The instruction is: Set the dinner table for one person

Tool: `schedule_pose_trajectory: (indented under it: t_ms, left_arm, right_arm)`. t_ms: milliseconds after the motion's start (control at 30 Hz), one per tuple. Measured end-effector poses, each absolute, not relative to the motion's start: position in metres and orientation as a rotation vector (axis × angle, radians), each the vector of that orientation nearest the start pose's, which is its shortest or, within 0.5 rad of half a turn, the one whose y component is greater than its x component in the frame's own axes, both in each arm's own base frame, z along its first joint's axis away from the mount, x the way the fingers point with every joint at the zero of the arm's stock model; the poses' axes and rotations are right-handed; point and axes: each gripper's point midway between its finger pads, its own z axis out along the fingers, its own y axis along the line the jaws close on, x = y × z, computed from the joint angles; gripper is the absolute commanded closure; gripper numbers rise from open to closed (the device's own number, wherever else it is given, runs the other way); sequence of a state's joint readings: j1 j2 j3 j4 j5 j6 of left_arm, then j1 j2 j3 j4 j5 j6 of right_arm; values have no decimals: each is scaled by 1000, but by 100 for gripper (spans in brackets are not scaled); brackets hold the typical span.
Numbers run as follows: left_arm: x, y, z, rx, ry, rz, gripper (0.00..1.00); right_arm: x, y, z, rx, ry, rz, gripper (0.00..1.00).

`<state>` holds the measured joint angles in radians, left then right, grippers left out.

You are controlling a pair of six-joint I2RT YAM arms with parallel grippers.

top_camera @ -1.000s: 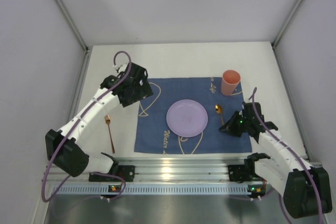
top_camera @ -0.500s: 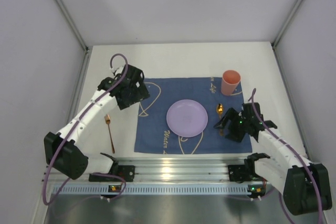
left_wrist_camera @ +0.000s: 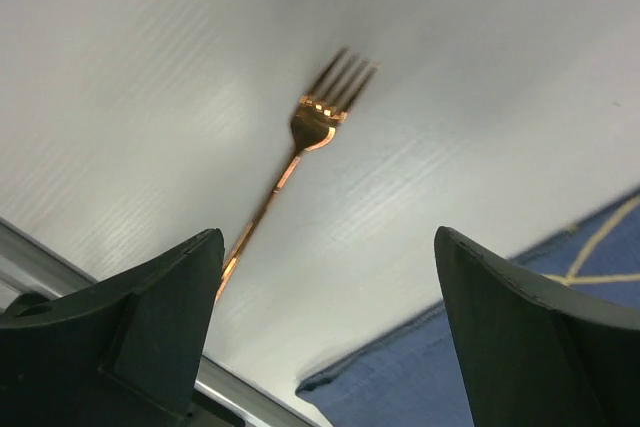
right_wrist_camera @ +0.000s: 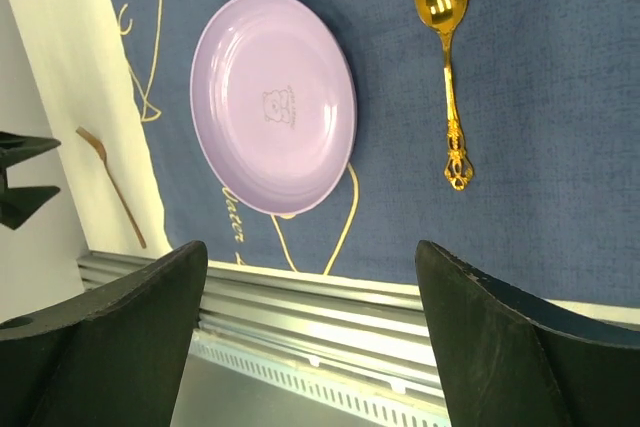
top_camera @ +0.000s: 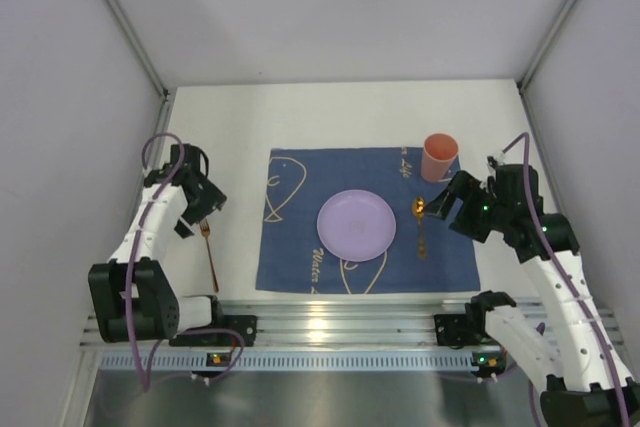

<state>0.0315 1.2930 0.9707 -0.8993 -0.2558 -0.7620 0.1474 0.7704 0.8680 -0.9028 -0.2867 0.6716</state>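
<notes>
The copper fork still lies beside the cloth on the bare table, so my left gripper should go down onto the fork's tines next and close there.
On the white dinner table (top_camera: 350,112) lies a dark blue cloth (top_camera: 300,247) with a purple plate (top_camera: 356,223) at its middle. Right of the plate a gold spoon (top_camera: 419,224) rests on the cloth, bowl toward the back. Behind the spoon stands a salmon cup (top_camera: 438,157). A copper fork (top_camera: 209,250) lies on the bare table left of the cloth. My left gripper (top_camera: 200,209) hovers open above the fork (left_wrist_camera: 300,152) with nothing between its fingers (left_wrist_camera: 150,317). Lifted just right of the spoon (right_wrist_camera: 447,67), my right gripper (top_camera: 443,205) is open and empty.
A metal rail (top_camera: 340,332) runs along the near edge, just below the cloth (right_wrist_camera: 550,147). Grey walls close in the table at the back and both sides. The plate (right_wrist_camera: 272,102) and fork (right_wrist_camera: 110,182) also show in the right wrist view.
My right gripper opened, left the spoon on the cloth and lifted back to the right. My left arm swung from the cloth's back-left corner to above the fork.
</notes>
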Motion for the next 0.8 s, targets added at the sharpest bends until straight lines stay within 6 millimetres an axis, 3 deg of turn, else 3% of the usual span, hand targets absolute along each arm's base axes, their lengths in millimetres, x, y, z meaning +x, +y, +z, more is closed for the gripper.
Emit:
schedule_pose_trajectory:
  t_ms: [133,300,533,700,800]
  left_arm:
    - [245,44,78,-1167,2503,196,9]
    - [262,53,61,-1100,2521,199,11]
    - [284,58,37,-940,2575,188,11]
    - [284,56,19,-870,2628,164,12]
    - [287,56,18,-848,2627,150,17]
  right_arm:
    - [185,98,195,483,2430,667,15]
    - [168,90,182,495,2510,606,15]
    - [158,86,175,510,2558,566,15]
    - [158,84,172,525,2569,547,15]
    - [157,83,168,541,2582,536,15]
